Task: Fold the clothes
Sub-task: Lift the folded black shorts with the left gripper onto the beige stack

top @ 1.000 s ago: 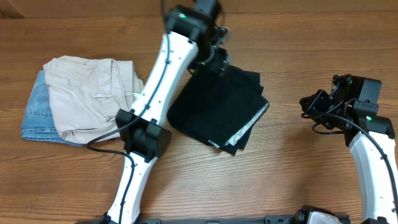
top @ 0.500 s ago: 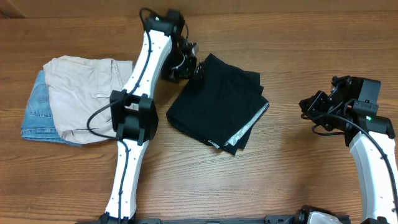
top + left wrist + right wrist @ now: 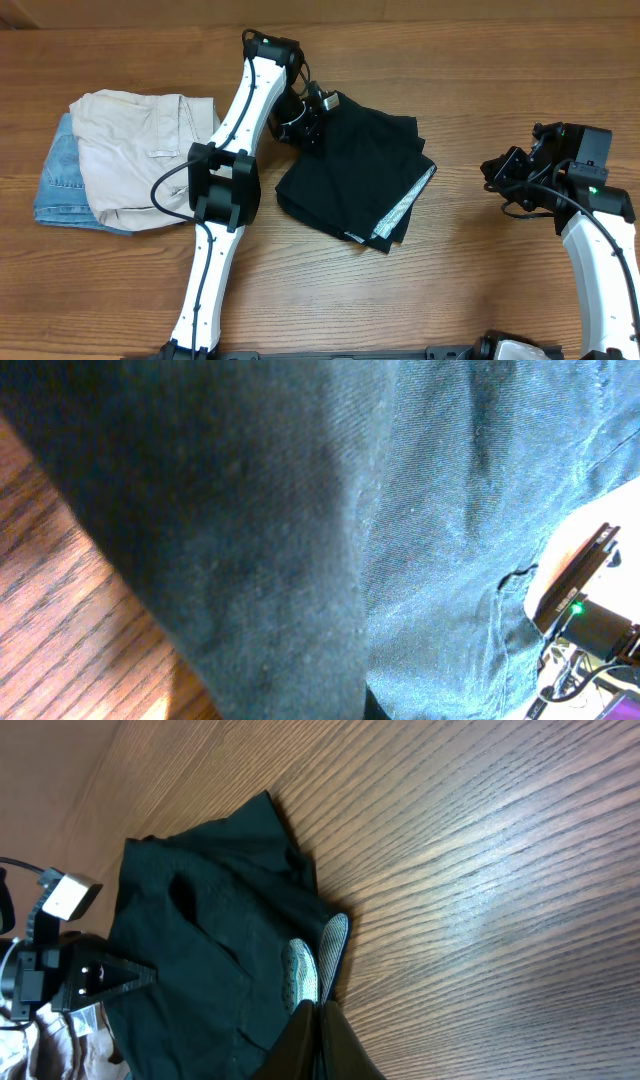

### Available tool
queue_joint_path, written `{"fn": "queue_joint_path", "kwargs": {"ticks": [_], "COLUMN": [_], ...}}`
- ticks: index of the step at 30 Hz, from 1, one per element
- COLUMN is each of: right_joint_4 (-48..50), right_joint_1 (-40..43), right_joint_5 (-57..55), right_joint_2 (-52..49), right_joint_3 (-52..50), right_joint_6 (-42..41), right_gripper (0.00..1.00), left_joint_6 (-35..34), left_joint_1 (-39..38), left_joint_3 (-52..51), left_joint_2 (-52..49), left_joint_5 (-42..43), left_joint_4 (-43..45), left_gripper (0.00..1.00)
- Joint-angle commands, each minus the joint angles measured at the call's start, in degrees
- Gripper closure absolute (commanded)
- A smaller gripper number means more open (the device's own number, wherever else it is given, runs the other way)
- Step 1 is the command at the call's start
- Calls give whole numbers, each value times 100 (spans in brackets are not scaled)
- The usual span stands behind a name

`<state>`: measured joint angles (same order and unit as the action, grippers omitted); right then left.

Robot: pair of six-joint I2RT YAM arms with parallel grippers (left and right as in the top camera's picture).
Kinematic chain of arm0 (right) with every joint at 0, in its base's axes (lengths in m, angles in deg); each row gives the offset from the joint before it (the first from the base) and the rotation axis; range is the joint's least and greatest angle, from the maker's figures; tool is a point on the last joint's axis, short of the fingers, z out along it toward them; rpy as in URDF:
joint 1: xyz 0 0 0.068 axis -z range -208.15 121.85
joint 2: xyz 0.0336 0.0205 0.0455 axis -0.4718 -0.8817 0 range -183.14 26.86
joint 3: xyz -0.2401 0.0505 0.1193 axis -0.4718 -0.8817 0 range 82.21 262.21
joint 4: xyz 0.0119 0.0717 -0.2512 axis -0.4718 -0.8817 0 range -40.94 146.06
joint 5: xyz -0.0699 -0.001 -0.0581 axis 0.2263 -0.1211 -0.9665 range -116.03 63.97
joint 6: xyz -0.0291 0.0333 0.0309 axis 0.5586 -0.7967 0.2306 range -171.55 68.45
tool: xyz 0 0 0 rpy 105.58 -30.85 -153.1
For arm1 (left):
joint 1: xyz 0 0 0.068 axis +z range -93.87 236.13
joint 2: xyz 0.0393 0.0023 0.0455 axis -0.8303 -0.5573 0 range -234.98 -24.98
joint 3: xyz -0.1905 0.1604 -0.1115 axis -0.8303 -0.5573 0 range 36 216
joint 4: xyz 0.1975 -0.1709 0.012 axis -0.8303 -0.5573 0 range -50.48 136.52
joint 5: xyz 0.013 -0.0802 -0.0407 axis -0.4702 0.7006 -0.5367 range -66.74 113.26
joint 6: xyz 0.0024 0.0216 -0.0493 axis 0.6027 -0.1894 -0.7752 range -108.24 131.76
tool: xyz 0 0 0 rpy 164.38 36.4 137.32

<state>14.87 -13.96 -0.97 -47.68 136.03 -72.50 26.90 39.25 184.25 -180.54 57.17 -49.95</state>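
Note:
I will next move my left gripper up across the beige garment and release the cloth at the denim's edge (image 3: pixel 57 160), because that stack is to the gripper's left in the overhead view.
A black garment (image 3: pixel 355 175), folded into a rough square with a pale lining showing at its right edge, lies mid-table. My left gripper (image 3: pixel 308 118) sits at its top left corner, shut on the black garment's edge. In the left wrist view the dark cloth (image 3: pixel 450 510) covers much of the picture and hides most of the fingers, with bare wood at the left and my right gripper at the right. Far to the right, my right gripper (image 3: pixel 492 172) hovers over bare wood, shut and holding nothing. The right wrist view shows its fingers (image 3: pixel 335 1040) pressed together, with the black garment (image 3: pixel 200 940) beyond them.
A folded beige garment (image 3: pixel 140 150) rests on folded blue denim (image 3: pixel 55 185) at the table's left side. The left arm's long white link (image 3: pixel 255 110) stretches between that stack and the black garment. Bare wood separates the black garment from the right arm (image 3: pixel 590 250).
My left gripper moved down from the far edge onto the black garment's top left corner, opened wide, then shut there. The garment shifted slightly right. The right arm stayed still.

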Motion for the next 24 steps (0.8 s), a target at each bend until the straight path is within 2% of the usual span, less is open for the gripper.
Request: {"fn": "queue_joint_path", "kwargs": {"ticks": [1,5,9,14,17,24], "right_joint_4": [4,-7,-4,-31,-79,-74], "right_joint_1": [-22,-22,-20,-20,-20,-20], "right_joint_5": [-52,-52,-52,-50,-52,-52], "right_joint_2": [-11,-11,-11,-11,-11,-11], "right_joint_3": [63,63,63,63,63,63], "right_joint_6": [17,15,17,-7,-7,-7], "right_gripper": [95,95,95,95,95,95], "left_joint_6": [-127,-407,-507,-765,-866,-901], "left_joint_1": [94,415,916,1749,2470,3849], "left_joint_3": [155,155,120,-595,-1373,-2374], "left_joint_2": [986,2092,2903,3379,3589,3654], "left_joint_5": [-74,-807,-894,-1056,-1051,-1185], "left_joint_4": [-37,-37,-37,-37,-37,-35], "left_gripper": [96,96,96,96,96,96]}}
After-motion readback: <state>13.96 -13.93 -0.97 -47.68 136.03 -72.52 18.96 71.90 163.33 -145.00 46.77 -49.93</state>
